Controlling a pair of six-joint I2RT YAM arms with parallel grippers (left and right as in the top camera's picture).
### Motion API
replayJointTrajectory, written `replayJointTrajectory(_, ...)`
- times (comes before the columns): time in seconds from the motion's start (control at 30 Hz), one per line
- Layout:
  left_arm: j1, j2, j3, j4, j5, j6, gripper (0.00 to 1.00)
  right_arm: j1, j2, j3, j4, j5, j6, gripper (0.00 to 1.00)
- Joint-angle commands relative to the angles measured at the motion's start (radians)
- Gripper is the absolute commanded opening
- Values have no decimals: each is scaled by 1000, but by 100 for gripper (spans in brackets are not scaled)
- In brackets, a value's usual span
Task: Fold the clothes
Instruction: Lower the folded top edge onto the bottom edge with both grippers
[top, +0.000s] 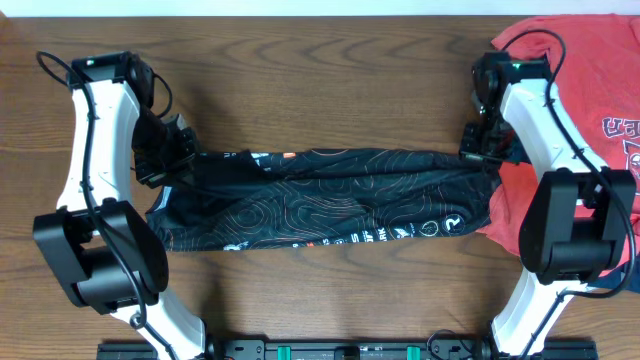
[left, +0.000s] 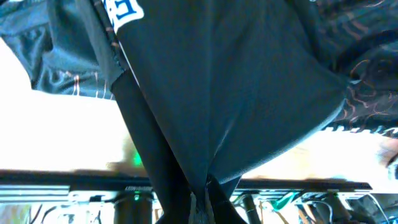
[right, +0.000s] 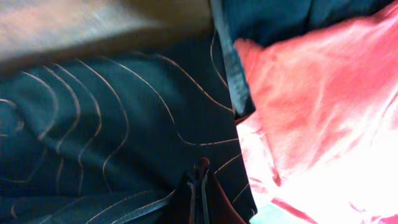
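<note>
I need to bring my left gripper back and down toward the black shirt's near edge (top: 203, 248) (left: 93, 93) and let go of the pinched cloth, because that end of the shirt is still hanging gathered from the gripper's fingers.
The black T-shirt (top: 330, 195) with thin orange contour lines lies stretched as a long band across the middle of the table. My left gripper (top: 172, 165) is shut on its left end, and the cloth hangs from the jaws in the left wrist view (left: 208, 199). My right gripper (top: 480, 152) is shut on its right end, and the jaws pinch the patterned fabric in the right wrist view (right: 200, 186). White and orange logos run along the shirt's lower edge (top: 340, 240).
A red T-shirt with letter print (top: 590, 90) lies at the right of the table, under the right arm and touching the black shirt's right end; it also shows in the right wrist view (right: 311, 93). A dark blue garment edge (top: 612, 283) peeks out at the lower right.
</note>
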Motion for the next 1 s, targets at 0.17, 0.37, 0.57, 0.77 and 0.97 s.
replayJointTrajectory(0.17,8,4,-100,-24,-107,-2,6,-1,-12,-108,29,42,-13,1)
replayJointTrajectory(0.37,8,4,-187,-7,-119,-2,6,-1,-12,-117,29,63,-13,2)
replayJointTrajectory(0.57,8,4,-212,-5,-164,-6,25,-1,-12,-119,14,63,-14,16)
replayJointTrajectory(0.77,8,4,-212,-1,-166,-6,44,-1,-12,-119,6,63,-47,29)
replayJointTrajectory(0.97,8,4,-212,66,-119,-9,45,-6,-12,-119,3,63,-47,43)
